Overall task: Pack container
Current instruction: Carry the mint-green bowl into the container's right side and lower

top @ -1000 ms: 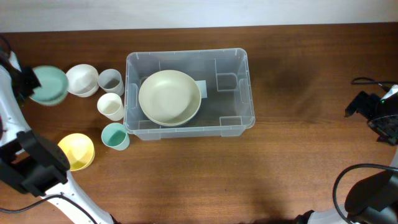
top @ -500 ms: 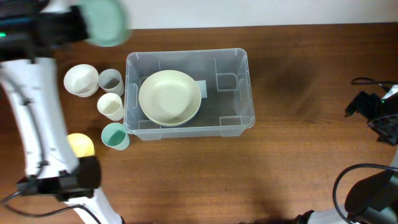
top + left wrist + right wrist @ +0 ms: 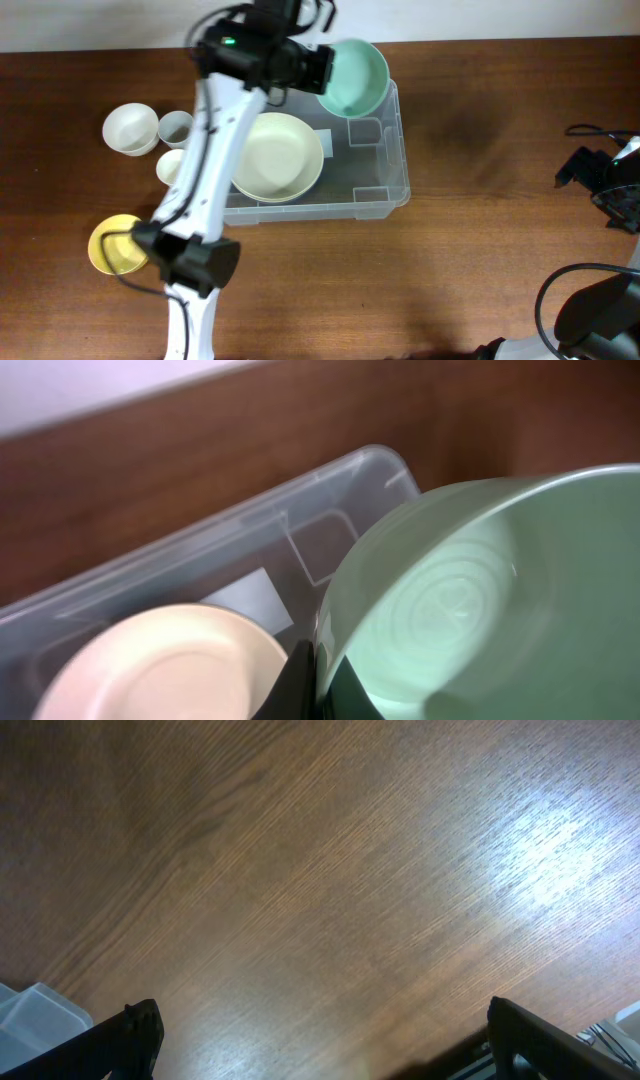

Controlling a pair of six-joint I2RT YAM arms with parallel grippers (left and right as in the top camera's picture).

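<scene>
My left gripper moves back and down into the bin first, to get the pale green bowl [image 3: 356, 76] beside the cream bowl next, where the bin's bottom is empty.
The container [image 3: 398, 186] is a large clear plastic bin in the middle of the table, with a wide cream bowl [image 3: 278, 155] lying in its left half. My left gripper [image 3: 318, 70] is shut on the rim of a pale green bowl [image 3: 356, 76], which hangs tilted over the bin's back right corner. In the left wrist view the green bowl [image 3: 480, 590] fills the right side, its rim pinched at my left gripper [image 3: 315, 682], above the cream bowl [image 3: 160, 665] and the container [image 3: 330, 475]. My right gripper [image 3: 325, 1040] stands open over bare wood at the table's far right.
Left of the bin stand a white bowl [image 3: 130, 128], a grey cup [image 3: 176, 128] and a cream cup [image 3: 172, 167]. A yellow bowl [image 3: 112, 245] lies at the front left, beside the left arm's base. A corner of the bin [image 3: 30, 1010] shows in the right wrist view.
The left arm has swung from the table's far left, up and across to the right, carrying the green bowl over the bin's back right corner. The right arm has not moved.
</scene>
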